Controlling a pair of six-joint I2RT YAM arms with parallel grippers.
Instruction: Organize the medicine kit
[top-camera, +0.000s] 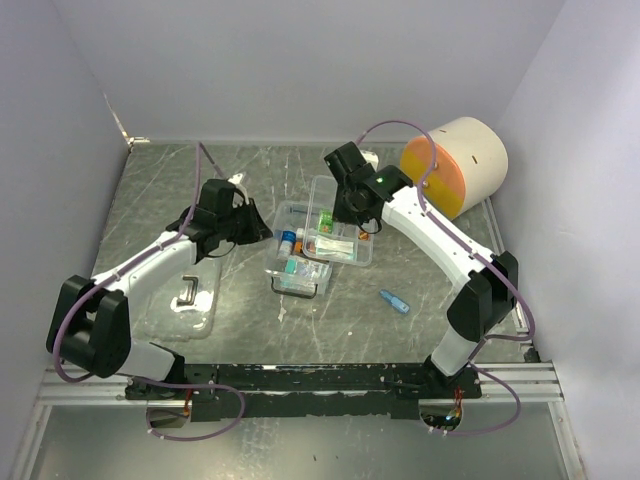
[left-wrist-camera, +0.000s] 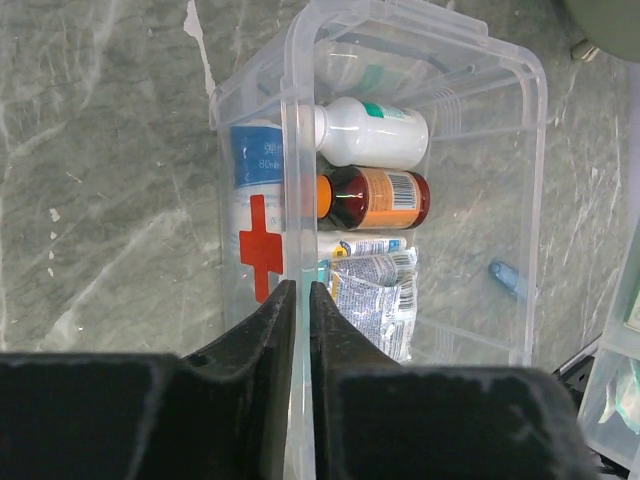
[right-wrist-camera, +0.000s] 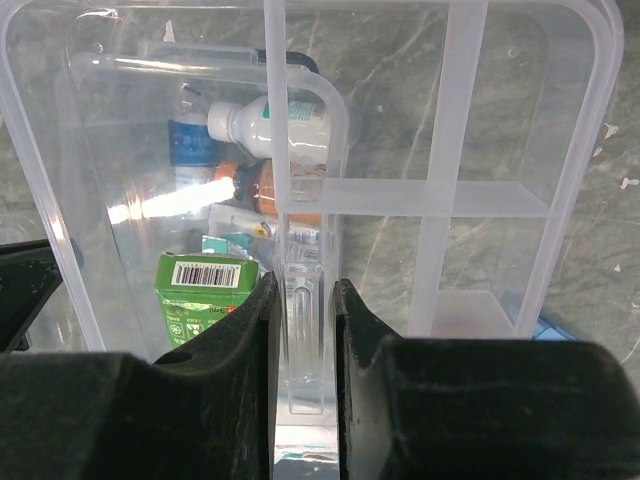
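My right gripper goes to the left in the top view next, then down over the open box to release the tray, which covers only one side of it.
The medicine kit's clear box stands mid-table, open, with a red cross and blue label showing at its left side. It holds a white bottle, a brown bottle and sachets. My left gripper is shut on the box's wall. The clear divided tray overlaps the box's right side. My right gripper is shut on the tray's central divider. A green carton shows at the tray's left; I cannot tell if it is in the tray.
The clear lid with its black handle lies at the front left, beside my left arm. A small blue item lies loose right of the box. A large cream cylinder with an orange face stands at the back right.
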